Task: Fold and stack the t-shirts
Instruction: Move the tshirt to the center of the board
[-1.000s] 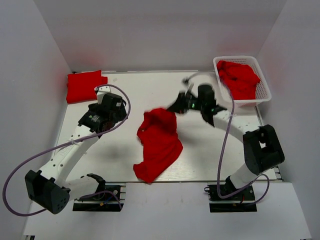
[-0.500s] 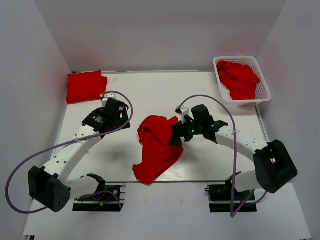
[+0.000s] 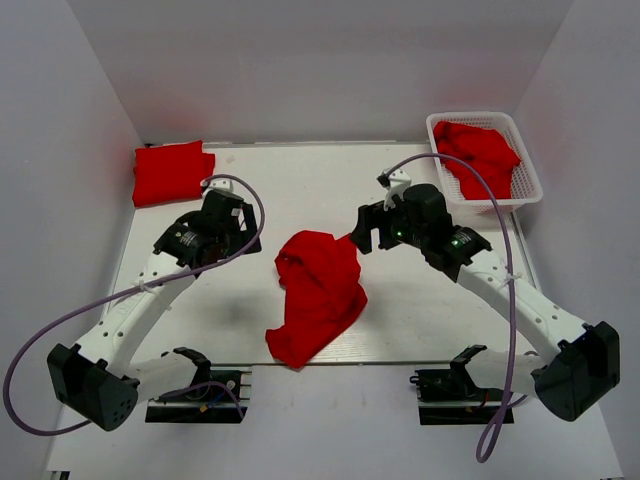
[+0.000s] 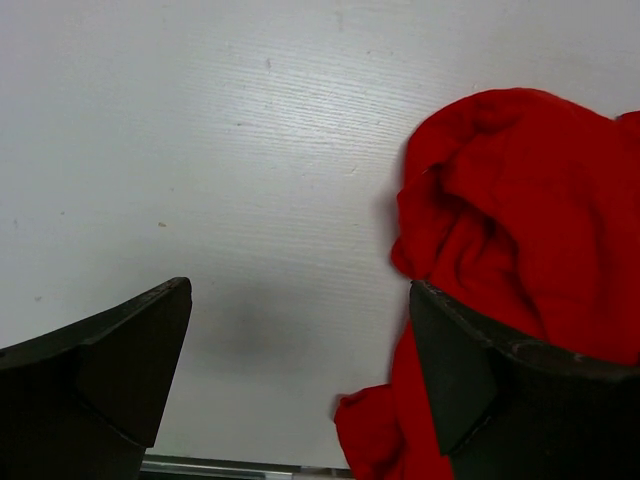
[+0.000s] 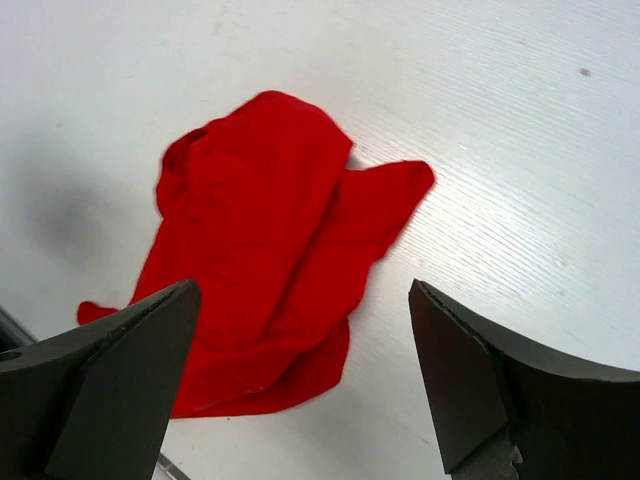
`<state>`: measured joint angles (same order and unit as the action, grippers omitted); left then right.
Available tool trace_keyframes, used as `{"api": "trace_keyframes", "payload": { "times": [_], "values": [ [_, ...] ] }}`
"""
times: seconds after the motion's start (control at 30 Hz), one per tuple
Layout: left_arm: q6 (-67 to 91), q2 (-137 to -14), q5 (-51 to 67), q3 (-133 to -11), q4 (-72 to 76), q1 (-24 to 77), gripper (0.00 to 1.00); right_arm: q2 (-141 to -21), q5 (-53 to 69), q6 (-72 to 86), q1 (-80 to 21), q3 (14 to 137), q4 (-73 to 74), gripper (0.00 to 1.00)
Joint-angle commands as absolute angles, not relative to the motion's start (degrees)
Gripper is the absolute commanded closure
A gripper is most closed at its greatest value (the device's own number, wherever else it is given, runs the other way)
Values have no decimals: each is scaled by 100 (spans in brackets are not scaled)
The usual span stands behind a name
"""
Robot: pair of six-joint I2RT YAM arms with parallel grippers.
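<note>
The crumpled t-shirt's fold sticks out onto bare tabletop, so my left gripper will next lower sideways and close on that bunched edge near its far end.
One crumpled red t-shirt (image 3: 315, 295) lies loose in the middle of the table, reaching toward the near edge. It also shows in the left wrist view as a t-shirt (image 4: 520, 230) and in the right wrist view as a t-shirt (image 5: 260, 250). A folded red t-shirt (image 3: 170, 172) rests at the far left corner. More red t-shirts (image 3: 478, 155) are heaped in the basket. My left gripper (image 3: 243, 235) (image 4: 300, 370) hovers open just left of the crumpled shirt. My right gripper (image 3: 362, 232) (image 5: 300, 370) is open above the shirt's right edge, holding nothing.
A white lattice basket (image 3: 470, 116) stands at the far right corner of the white table (image 3: 290, 180). The table's near edge runs just below the shirt's lower end. Grey walls close in both sides.
My right gripper opened and let go of the red shirt, then drew back up and to the right. The shirt settled onto the table. My left arm barely shifted.
</note>
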<state>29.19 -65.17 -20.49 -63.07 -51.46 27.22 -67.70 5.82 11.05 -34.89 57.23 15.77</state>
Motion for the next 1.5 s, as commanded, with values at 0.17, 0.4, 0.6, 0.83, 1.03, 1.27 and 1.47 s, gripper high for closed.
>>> {"api": "trace_keyframes", "payload": {
  "times": [0.17, 0.4, 0.6, 0.83, 1.03, 1.27, 1.47],
  "values": [
    [2672, -6346, -1802, -6645, -5098, 2707, 0, -6609, -536, 1432, -3480, 5871, 1872, 10],
    [2672, -6346, -1635, -6382, -5045, 2707, 0, -6627, -326, 1564, -3472, 5827, 1916, 10],
    [2672, -6100, -1635, -6223, -4992, 2707, 0, -6477, -431, 1608, -3472, 5757, 1828, 10],
    [2672, -6100, -1582, -6223, -4939, 2707, 0, -6530, -448, 1661, -3480, 5818, 1934, 10],
    [2672, -6100, -1529, -6223, -4887, 2707, 0, -6504, -413, 1687, -3472, 5801, 1916, 10],
    [2514, -6397, -951, -5687, -4211, 2707, 0, -6478, -54, 1521, -3498, 5670, 2066, 10],
    [2566, -7259, -194, -5090, -2963, 2760, 9, -6758, 975, 1424, -3612, 5151, 1905, 10]
  ]
}}
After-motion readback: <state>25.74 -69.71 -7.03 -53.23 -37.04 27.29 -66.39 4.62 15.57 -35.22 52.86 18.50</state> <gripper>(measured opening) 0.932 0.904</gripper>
